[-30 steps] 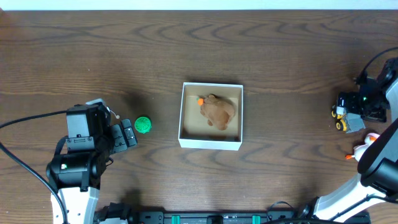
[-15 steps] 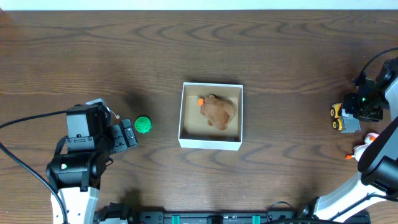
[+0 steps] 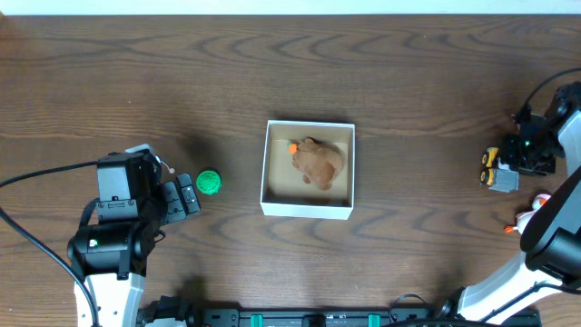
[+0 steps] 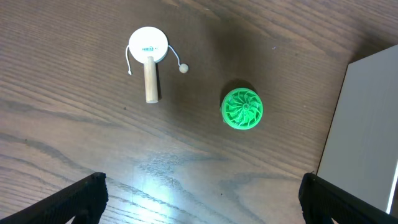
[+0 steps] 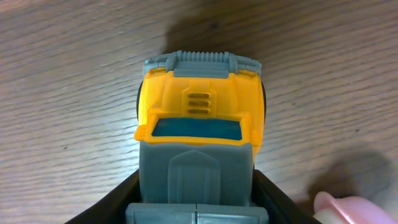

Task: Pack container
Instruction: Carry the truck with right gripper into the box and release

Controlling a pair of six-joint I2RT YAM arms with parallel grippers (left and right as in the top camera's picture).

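The container bottom nearest the disc is bare, so my right gripper should lift, go left in the overhead view and lower the truck there.
The container (image 3: 307, 210) is a square white-walled box with a brown floor in the middle of the table. A brown plush toy (image 3: 320, 160) with an orange bit lies in it. My right gripper (image 3: 508, 167) at the far right is shut on a yellow and grey toy truck (image 3: 491, 170). In the right wrist view the truck (image 5: 199, 124) sits between the fingers of the right gripper (image 5: 198, 208), just over the wood. My left gripper (image 3: 189, 196) is open and empty, just short of a green ribbed disc (image 3: 209, 182), which also shows in the left wrist view (image 4: 242, 108).
A small white drum toy on a wooden stick (image 4: 149, 56) lies left of the disc. The container's white wall (image 4: 367, 130) is at that view's right edge. A white and orange toy (image 3: 531, 218) lies near the right arm, and a pink-white bit (image 5: 339, 208) shows beside the truck.
My right gripper has shifted slightly left with the truck in it. The left arm, the disc and the container have not moved.
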